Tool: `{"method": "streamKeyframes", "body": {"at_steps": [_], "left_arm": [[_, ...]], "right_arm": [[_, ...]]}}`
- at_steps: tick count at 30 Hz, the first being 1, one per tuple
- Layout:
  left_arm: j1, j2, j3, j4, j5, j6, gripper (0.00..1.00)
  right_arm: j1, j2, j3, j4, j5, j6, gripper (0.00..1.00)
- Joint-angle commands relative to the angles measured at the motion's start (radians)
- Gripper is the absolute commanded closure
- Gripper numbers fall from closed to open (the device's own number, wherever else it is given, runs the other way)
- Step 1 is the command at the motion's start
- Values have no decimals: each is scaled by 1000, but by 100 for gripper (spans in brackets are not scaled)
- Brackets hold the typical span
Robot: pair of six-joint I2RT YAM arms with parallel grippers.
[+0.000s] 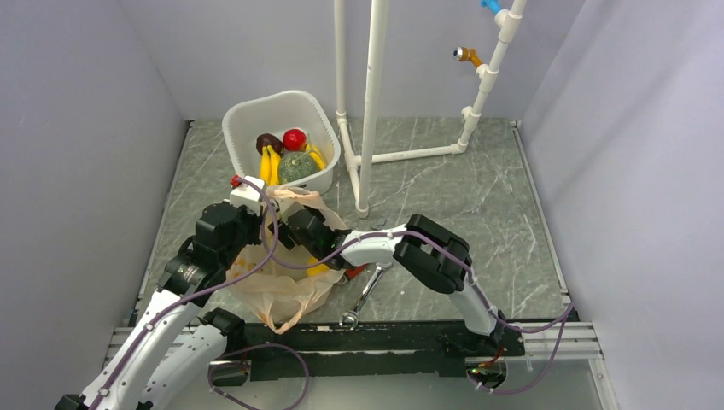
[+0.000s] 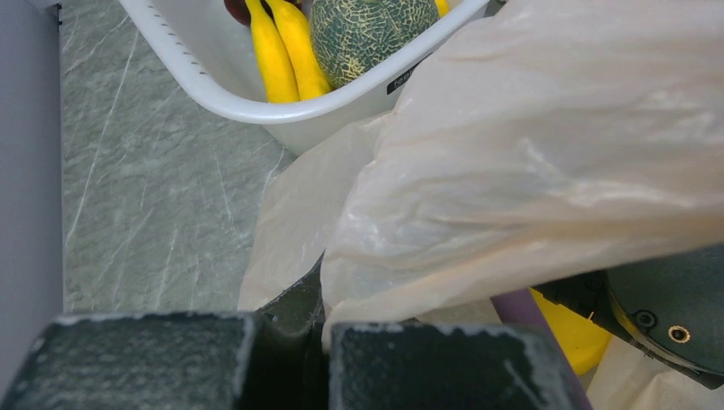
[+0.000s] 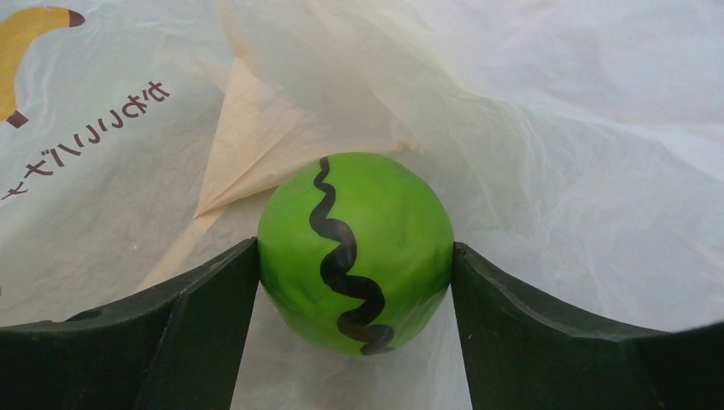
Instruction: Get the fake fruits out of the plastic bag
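Observation:
I should lift my right gripper out of the bag (image 1: pixel 282 290), move outward and down, and release the green ball beside the red ball, where the tub has room.
The beige plastic bag (image 1: pixel 282 290) with banana print lies at the near left of the table. My left gripper (image 1: pixel 271 198) is shut on the bag's upper edge and holds it up; the pinched film shows in the left wrist view (image 2: pixel 324 333). My right gripper (image 1: pixel 299 224) reaches inside the bag (image 3: pixel 555 154) and is shut on the bright green dark-striped ball (image 3: pixel 354 252), both fingers touching its sides. A yellow piece (image 2: pixel 572 333) shows in the bag. The banana bunch (image 1: pixel 269 162) and the dark-green melon (image 1: pixel 296 166) lie in the white tub (image 1: pixel 248 109).
The tub also holds a shiny red ball (image 1: pixel 294 138) and a dark maroon fruit (image 1: pixel 268 142). A white pipe frame (image 1: pixel 371 102) stands right of the tub. A silver wrench (image 1: pixel 363 299) lies on the table right of the bag.

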Motion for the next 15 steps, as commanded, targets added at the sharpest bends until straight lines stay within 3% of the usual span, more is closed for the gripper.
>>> {"method": "streamKeyframes", "body": {"at_steps": [1,5,15], "left_arm": [[-5,4,5,29,-5,4,100],[-5,2,4,28,-8,4,100],[-5,3,7,23,-13,4,100]], "right_arm": [[10,-40,2,42,-40,-25,50],[24,-116,-37,40,-77,-25,70],[88,-399,-230,11,-139,65,92]]}}
